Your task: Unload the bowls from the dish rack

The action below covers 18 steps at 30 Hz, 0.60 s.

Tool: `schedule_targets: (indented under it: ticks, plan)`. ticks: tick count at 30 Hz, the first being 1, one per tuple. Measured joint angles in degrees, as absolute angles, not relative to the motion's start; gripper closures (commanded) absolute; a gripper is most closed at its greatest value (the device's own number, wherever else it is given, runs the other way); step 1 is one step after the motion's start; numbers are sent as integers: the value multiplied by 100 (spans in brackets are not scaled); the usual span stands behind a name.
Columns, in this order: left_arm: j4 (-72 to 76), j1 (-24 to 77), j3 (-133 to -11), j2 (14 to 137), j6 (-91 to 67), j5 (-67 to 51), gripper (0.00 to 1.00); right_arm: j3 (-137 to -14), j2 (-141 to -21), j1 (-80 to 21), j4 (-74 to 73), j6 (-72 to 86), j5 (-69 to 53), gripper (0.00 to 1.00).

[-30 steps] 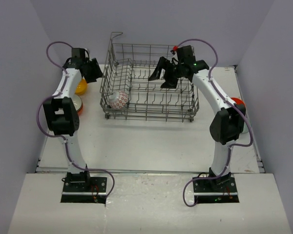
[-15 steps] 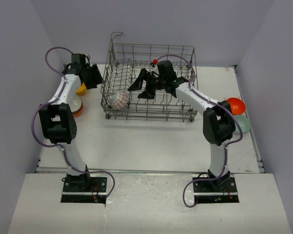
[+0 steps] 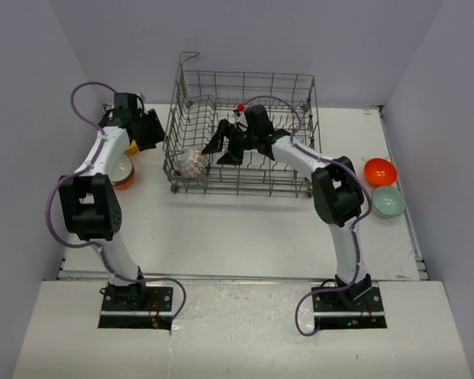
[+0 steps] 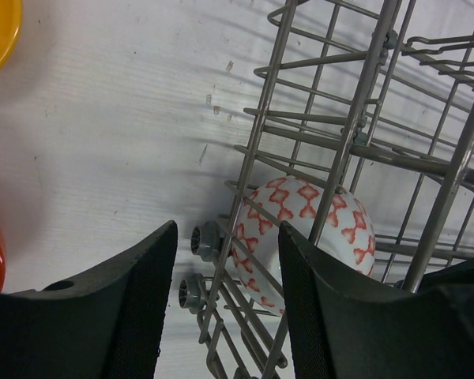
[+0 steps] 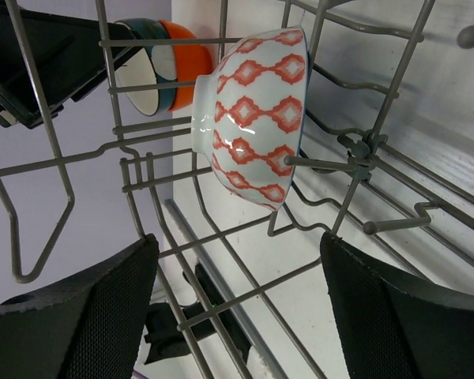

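My right gripper slides left in the top view next, toward the patterned bowl. It then closes on the end of the bowl's rim nearest my fingers.
The grey wire dish rack stands at the back middle. One white bowl with a red pattern sits in its front left corner, tilted on its side among the tines. My right gripper is open inside the rack, just right of that bowl and apart from it. My left gripper is open above the rack's left wall, with the rack wire and the patterned bowl showing between its fingers. The orange bowl and the pale green bowl sit on the table at the right.
Left of the rack lie a yellow bowl and a stack of bowls, seen through the wires as teal, white and orange. The rack has small wheels at its corner. A wall stands close behind.
My right arm has swung left across the inside of the rack to just beside the patterned bowl. My left gripper has shifted slightly beside the rack's left wall.
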<state>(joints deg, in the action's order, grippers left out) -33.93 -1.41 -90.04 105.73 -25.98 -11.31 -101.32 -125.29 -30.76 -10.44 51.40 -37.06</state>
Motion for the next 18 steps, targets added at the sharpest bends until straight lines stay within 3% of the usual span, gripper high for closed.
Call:
schedule_targets:
  ticks: [18]
  plan:
    - [-3264,-45,-8753,10451,-2598,-1007,44,-10630,-13052,-3308,-1013,5212,-3730,19]
